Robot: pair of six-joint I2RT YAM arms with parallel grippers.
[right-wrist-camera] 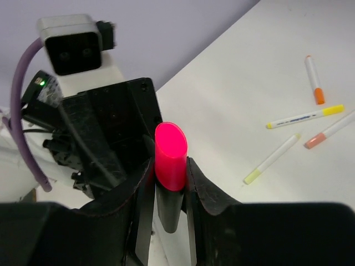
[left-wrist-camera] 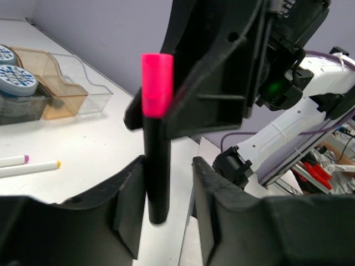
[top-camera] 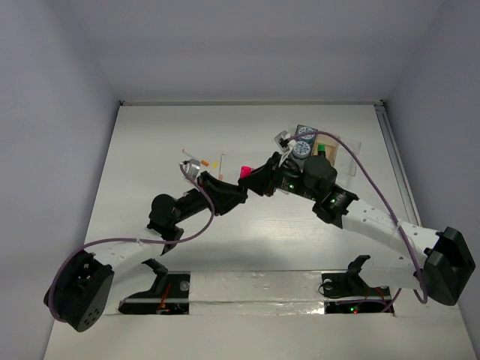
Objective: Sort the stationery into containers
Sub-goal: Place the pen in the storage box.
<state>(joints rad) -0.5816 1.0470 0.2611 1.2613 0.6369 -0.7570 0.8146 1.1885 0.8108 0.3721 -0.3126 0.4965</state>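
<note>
My right gripper swings outward next, to the right in the top view, over the tan section with a green-capped marker [top-camera: 327, 148], then lowers and releases.
A black marker with a bright pink cap [right-wrist-camera: 171, 152] stands upright between both grippers, its cap showing from above [top-camera: 244, 172]. My right gripper [right-wrist-camera: 170, 169] is shut on it, both fingers pressed to the barrel just below the cap. My left gripper [left-wrist-camera: 169, 172] is open around the marker's lower barrel [left-wrist-camera: 157, 177]: the barrel lies against the left finger, and a clear gap separates it from the right finger. Several thin white pens [right-wrist-camera: 305, 116] lie on the table beyond. The clear compartment tray [left-wrist-camera: 83, 91] holds two patterned-top canisters [left-wrist-camera: 16, 80].
Both arms meet mid-table [top-camera: 270, 180], with purple cables looping over them. The tray [top-camera: 341, 154] sits at the back right and loose pens [top-camera: 202, 161] at the back left. Walls close the table on three sides.
</note>
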